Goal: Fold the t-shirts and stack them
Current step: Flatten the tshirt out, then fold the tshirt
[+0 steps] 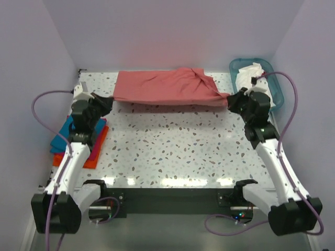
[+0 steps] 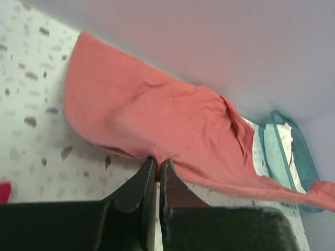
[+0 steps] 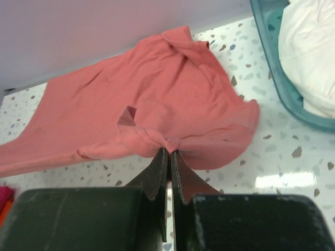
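My left gripper moves down next, lays the salmon-red t-shirt's pinched edge onto the t-shirt's end below and releases it, as that edge hangs above the table.
The large salmon-red t-shirt (image 1: 162,87) lies stretched across the far side of the table. My left gripper (image 1: 111,99) is shut on its left edge; the pinch shows in the left wrist view (image 2: 158,158). My right gripper (image 1: 229,99) is shut on its right edge, seen in the right wrist view (image 3: 169,149). The shirt (image 2: 157,115) hangs taut between both grippers, its near edge lifted off the table (image 3: 157,94). Teal blue (image 1: 60,137), pink and orange (image 1: 97,146) shirts lie stacked at the left under my left arm. A white shirt (image 1: 248,75) sits in the basket.
A teal plastic basket (image 1: 276,94) stands at the far right corner, just behind my right gripper; it also shows in the right wrist view (image 3: 272,57) and the left wrist view (image 2: 306,167). The speckled table (image 1: 172,146) is walled on three sides.
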Motion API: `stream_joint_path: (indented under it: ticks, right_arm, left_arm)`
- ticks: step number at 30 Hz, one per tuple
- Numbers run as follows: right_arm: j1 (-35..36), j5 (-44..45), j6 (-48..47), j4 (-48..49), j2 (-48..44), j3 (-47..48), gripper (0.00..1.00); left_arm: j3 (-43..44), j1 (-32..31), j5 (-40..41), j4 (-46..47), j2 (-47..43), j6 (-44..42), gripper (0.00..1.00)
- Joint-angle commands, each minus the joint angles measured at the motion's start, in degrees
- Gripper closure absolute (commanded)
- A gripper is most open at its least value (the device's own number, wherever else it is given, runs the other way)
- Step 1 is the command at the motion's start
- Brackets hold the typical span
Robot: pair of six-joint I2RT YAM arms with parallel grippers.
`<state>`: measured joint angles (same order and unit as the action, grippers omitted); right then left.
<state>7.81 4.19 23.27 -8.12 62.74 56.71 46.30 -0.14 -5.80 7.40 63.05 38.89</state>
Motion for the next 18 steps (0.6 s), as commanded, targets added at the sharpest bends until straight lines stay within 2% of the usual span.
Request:
stream_joint_path:
  ticks: [1, 7, 9, 12, 18]
  right_arm:
    - [-0.1, -4.1, 4.9, -4.7, -9.1, -7.1, 1.0]
    - [-0.1, -9.1, 7.0, -17.7, -28.5, -23.6, 1.0]
    - [-0.1, -8.3, 7.0, -17.4, -28.6, -24.2, 1.0]
    - [-0.1, -7.7, 5.7, -15.4, -24.4, -22.5, 1.0]
    - [-0.2, -6.3, 3.6, -5.4, -5.4, -13.4, 1.0]
  left_arm:
    - [-10.9, 0.1, 1.8, -3.5, -9.1, 3.6, 1.0]
    - [-26.8, 0.1, 0.4, -14.4, -21.2, 4.0, 1.0]
    - [-27.2, 0.1, 0.6, -14.7, -20.9, 4.3, 1.0]
    - [-25.8, 0.1, 1.1, -13.2, -17.9, 4.0, 1.0]
    - [-15.3, 0.1, 2.8, -8.9, -5.3, 3.2, 1.0]
